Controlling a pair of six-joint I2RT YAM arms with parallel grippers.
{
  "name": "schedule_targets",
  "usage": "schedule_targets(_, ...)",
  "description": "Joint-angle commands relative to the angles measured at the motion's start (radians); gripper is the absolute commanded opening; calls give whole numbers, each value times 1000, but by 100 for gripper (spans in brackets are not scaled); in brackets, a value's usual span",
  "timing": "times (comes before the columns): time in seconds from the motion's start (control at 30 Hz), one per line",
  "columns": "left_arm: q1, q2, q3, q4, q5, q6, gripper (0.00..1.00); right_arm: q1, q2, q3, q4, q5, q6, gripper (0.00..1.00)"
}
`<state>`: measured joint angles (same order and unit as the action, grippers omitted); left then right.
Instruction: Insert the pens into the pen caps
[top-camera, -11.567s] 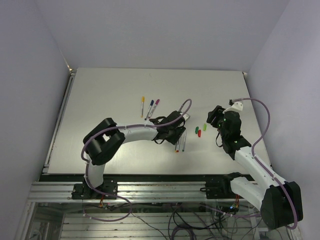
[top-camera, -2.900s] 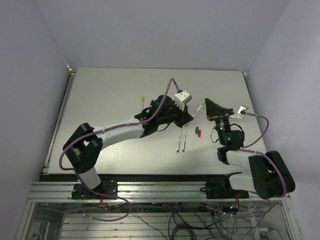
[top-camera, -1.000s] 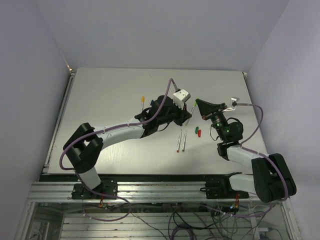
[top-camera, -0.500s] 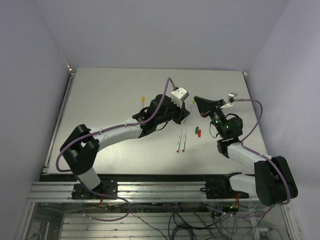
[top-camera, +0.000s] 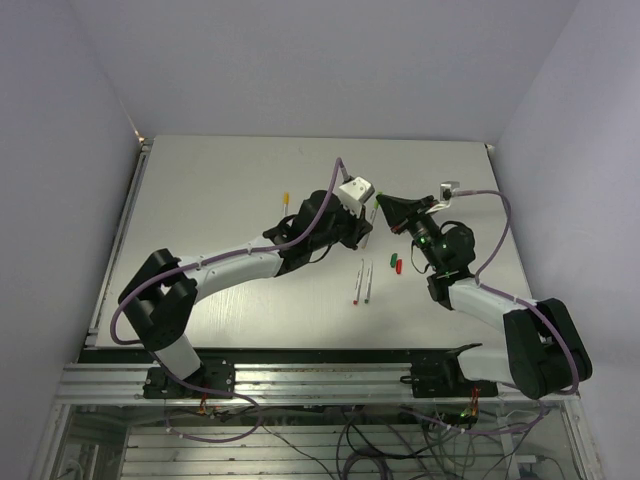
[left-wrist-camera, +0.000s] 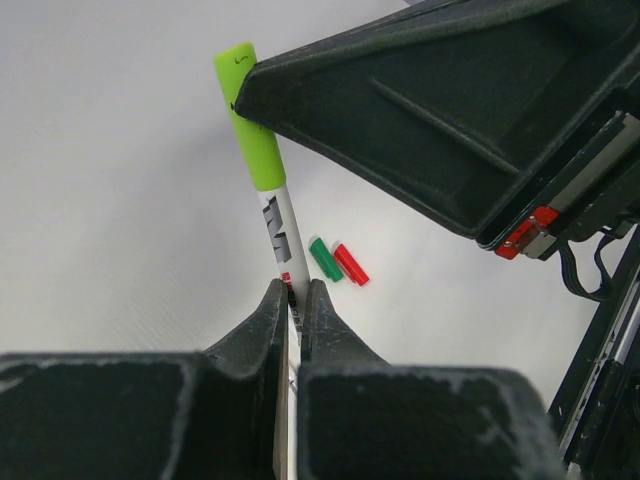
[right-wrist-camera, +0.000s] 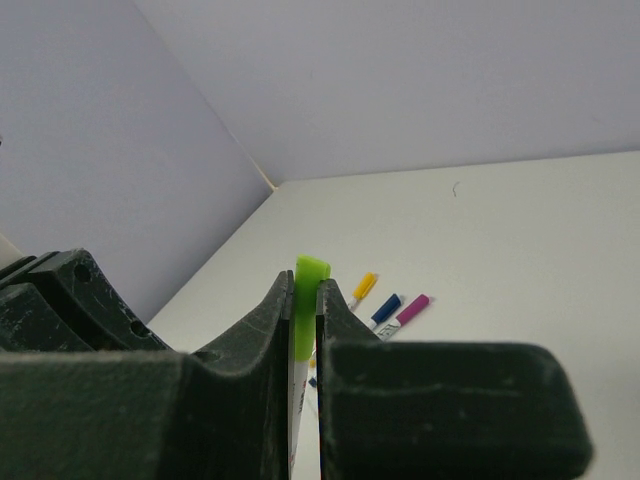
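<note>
Since the lime cap covers the white pen's end, I need to move my left gripper left in the top view and down beside the magenta pen to release it.
A white pen (left-wrist-camera: 278, 235) is raised above the table with my left gripper (left-wrist-camera: 293, 290) shut on its barrel. A lime green pen cap (left-wrist-camera: 252, 120) sits over the pen's far end. My right gripper (right-wrist-camera: 305, 280) is shut on that lime cap (right-wrist-camera: 306, 285). From above, the two grippers meet tip to tip at mid-table, left gripper (top-camera: 366, 226) and right gripper (top-camera: 384, 206). A dark green cap (left-wrist-camera: 325, 260) and a red cap (left-wrist-camera: 350, 265) lie loose side by side on the table below. Two uncapped pens (top-camera: 362, 282) lie side by side nearer the arms.
Three capped pens lie in a row on the far left part of the table: yellow (right-wrist-camera: 362, 286), blue (right-wrist-camera: 388, 305) and magenta (right-wrist-camera: 412, 307). From above only the yellow one (top-camera: 286, 199) shows past the left arm. Walls close in the table (top-camera: 220, 190) on three sides.
My right gripper has moved left with the lime cap, up against the pen held in my left gripper. The left gripper has moved well up. Both have shut.
</note>
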<state>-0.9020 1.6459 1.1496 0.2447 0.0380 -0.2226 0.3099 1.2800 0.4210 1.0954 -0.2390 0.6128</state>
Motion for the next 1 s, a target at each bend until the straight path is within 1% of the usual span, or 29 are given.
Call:
schedule_targets(0.0,17,-127,58,373,-43,36,7,48,63,-50,-240,-156,-26,0)
schedule_targets(0.23,21,-136,43,353,-53,40,7,54,57,-25,-246,-129,-43,0)
schedule_targets(0.37,20,-134,26,313,-76,48,7,54,25,13,-270,-72,-72,0)
schedule_targets(0.4,21,-130,18,299,-80,49,7,54,16,29,-284,-58,-83,2)
schedule_targets(0.47,20,-116,7,256,-85,51,7,54,-7,61,-312,-27,-104,10)
schedule_targets(0.57,20,-82,-8,158,-110,56,7,52,-68,115,-368,52,-141,18)
schedule_targets(0.67,20,-37,-27,105,-164,59,7,52,-146,143,-399,147,-166,34)
schedule_targets(0.73,21,2,-20,67,-186,67,7,53,-193,157,-420,191,-179,42)
schedule_targets(0.8,22,42,1,26,-214,68,7,52,-230,177,-471,227,-191,47)
schedule_targets(0.97,39,114,48,-53,-294,69,7,51,-303,174,-603,312,-196,49)
